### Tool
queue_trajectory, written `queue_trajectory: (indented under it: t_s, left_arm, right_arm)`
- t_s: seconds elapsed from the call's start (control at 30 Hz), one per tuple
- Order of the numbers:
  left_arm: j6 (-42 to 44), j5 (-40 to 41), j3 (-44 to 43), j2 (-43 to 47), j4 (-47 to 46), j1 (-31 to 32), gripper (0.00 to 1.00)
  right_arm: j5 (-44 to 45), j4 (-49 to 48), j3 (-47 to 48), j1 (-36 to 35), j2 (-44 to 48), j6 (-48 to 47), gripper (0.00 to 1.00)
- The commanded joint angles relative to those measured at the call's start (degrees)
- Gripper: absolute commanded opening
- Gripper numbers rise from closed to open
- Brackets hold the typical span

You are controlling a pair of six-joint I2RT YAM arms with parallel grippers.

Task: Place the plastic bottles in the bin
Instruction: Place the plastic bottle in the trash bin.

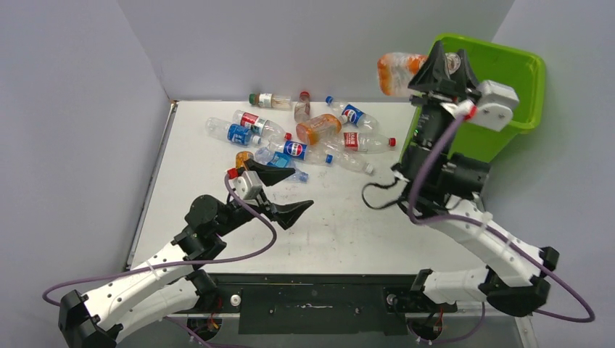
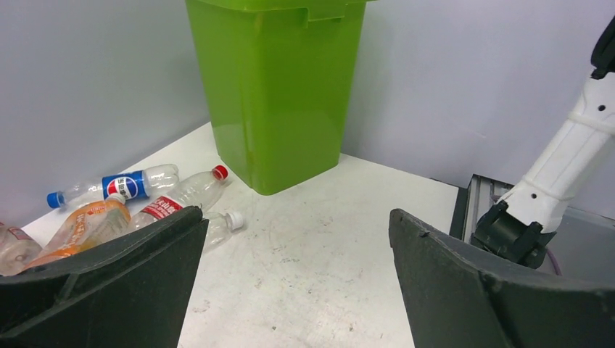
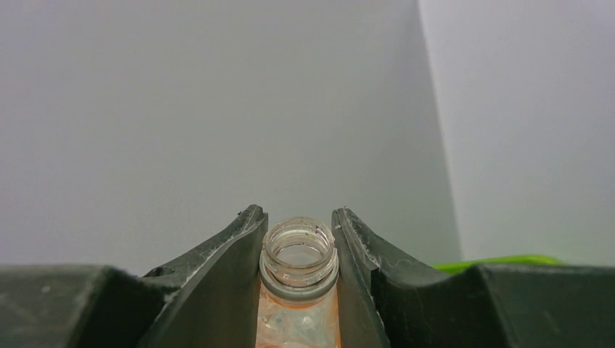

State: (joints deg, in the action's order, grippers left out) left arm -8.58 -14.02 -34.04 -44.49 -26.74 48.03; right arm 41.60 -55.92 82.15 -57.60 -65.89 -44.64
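The body of the orange-tinted bottle sticks out past the bin's rim, so my right gripper will next move outward, then across over the bin's opening to open.
My right gripper (image 1: pixel 440 61) is raised beside the lime-green bin's (image 1: pixel 516 69) near-left rim, shut on an orange-tinted capless bottle (image 1: pixel 397 72) that sticks out to the left. In the right wrist view the bottle's open neck (image 3: pixel 299 254) sits clamped between the fingers. Several bottles (image 1: pixel 304 138) with blue, red and white labels lie in a heap at the table's far middle. My left gripper (image 1: pixel 290 190) is open and empty, just in front of the heap. The left wrist view shows the bin (image 2: pixel 279 87) ahead and bottles (image 2: pixel 123 196) at the left.
Grey walls enclose the table on the left, back and right. The bin stands at the far right corner. The right arm's base (image 2: pixel 518 232) shows at the right of the left wrist view. The white tabletop (image 1: pixel 341 225) lies between the arms.
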Motion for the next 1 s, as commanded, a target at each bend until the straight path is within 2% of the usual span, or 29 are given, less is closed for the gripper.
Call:
queue_trajectory:
  t_s: [0.0, 0.1, 0.2, 0.47, 0.57, 0.83, 0.97]
  left_arm:
    - [2.36, 2.23, -0.32, 0.58, 0.08, 1.28, 0.96]
    - [2.67, 3.19, -0.16, 1.18, 0.06, 1.74, 0.96]
    - [3.13, 3.43, -0.3, 1.1, 0.51, 2.05, 0.96]
    - [6.64, 5.56, -1.57, 0.59, 4.43, 3.76, 0.96]
    - [6.87, 6.06, -1.21, 1.62, 4.01, 3.83, 0.96]
    - [10.76, 6.87, -1.53, 2.46, 6.19, 5.76, 0.96]
    - [10.7, 6.26, -2.04, 1.94, 6.59, 5.67, 0.96]
  right_arm:
    - [2.91, -14.38, 10.67, 7.3, -10.05, -18.36, 0.05]
    - [6.54, -9.94, 17.28, 20.03, -15.13, -12.2, 0.05]
    - [8.54, 3.21, 19.3, 32.43, -15.44, 4.34, 0.05]
    - [10.89, 14.63, 22.67, 48.82, -21.16, 24.78, 0.05]
    - [12.54, 19.65, 21.73, 51.18, -23.24, 30.76, 0.05]
    - [12.58, 20.7, 14.62, 53.28, -23.47, 32.09, 0.05]
    - [9.3, 23.31, 13.72, 53.55, -22.41, 32.82, 0.2]
